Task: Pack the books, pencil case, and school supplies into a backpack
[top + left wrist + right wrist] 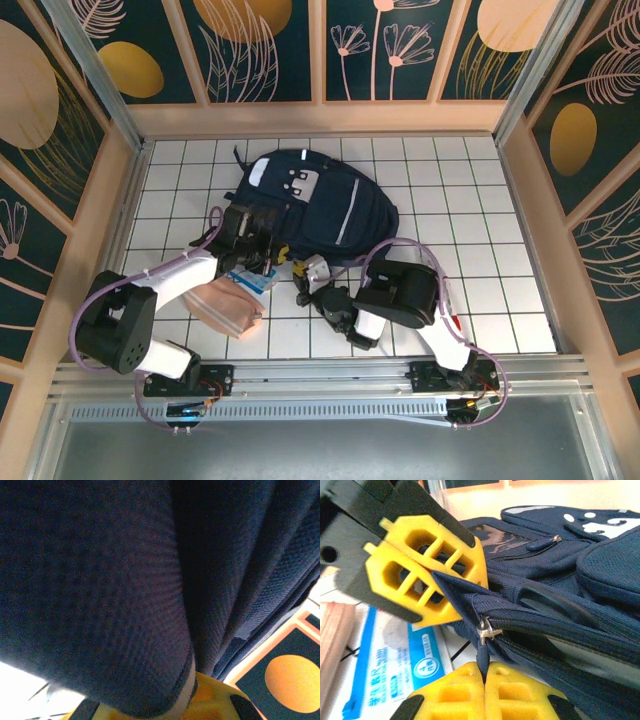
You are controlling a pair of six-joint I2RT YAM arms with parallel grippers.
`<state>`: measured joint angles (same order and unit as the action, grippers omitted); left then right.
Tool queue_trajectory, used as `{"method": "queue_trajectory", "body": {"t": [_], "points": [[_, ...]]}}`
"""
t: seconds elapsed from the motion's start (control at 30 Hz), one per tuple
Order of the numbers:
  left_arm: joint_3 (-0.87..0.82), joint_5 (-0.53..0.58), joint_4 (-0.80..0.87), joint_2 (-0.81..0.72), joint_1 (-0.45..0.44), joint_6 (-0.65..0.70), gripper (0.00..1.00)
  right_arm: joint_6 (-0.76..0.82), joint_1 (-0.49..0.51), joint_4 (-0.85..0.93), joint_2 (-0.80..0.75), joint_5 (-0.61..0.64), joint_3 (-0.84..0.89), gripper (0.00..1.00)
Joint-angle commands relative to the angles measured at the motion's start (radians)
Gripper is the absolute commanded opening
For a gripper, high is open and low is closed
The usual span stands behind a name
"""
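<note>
My left gripper should move outward, away from my right gripper, which holds the zipper pull, and release the navy corner between its fingers.
The navy backpack lies flat in the middle of the table, zipper side toward me. My left gripper is shut on a corner of its fabric beside the zipper; its yellow fingers pinch that navy corner, and dark cloth drapes over the fingertip. My right gripper is shut on the navy zipper pull, just below the metal slider. It sits at the backpack's near edge. The peach pencil case lies under my left forearm. A small spot of red shows by my right arm.
A white-and-blue packet lies on the tiles between the pencil case and the backpack. Black straps stick out from the backpack's left side. Wooden walls close in the tiled table on three sides.
</note>
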<state>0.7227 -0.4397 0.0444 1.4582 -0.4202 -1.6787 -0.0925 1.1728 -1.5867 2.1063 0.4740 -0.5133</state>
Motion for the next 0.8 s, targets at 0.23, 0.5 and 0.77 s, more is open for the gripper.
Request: {"method": "queue_trajectory", "body": {"t": [0.23, 0.5, 0.77], "points": [[0.012, 0.083, -0.041, 0.033, 0.119, 0.182, 0.00, -0.257, -0.036, -0.086, -0.169, -0.269, 0.199, 0.00], [0.011, 0.091, -0.087, 0.057, 0.125, 0.188, 0.00, -0.281, -0.151, -0.123, -0.235, -0.310, 0.325, 0.00], [0.086, 0.093, -0.039, 0.143, 0.190, 0.318, 0.00, -0.329, -0.313, -0.101, -0.311, -0.419, 0.427, 0.00]]}}
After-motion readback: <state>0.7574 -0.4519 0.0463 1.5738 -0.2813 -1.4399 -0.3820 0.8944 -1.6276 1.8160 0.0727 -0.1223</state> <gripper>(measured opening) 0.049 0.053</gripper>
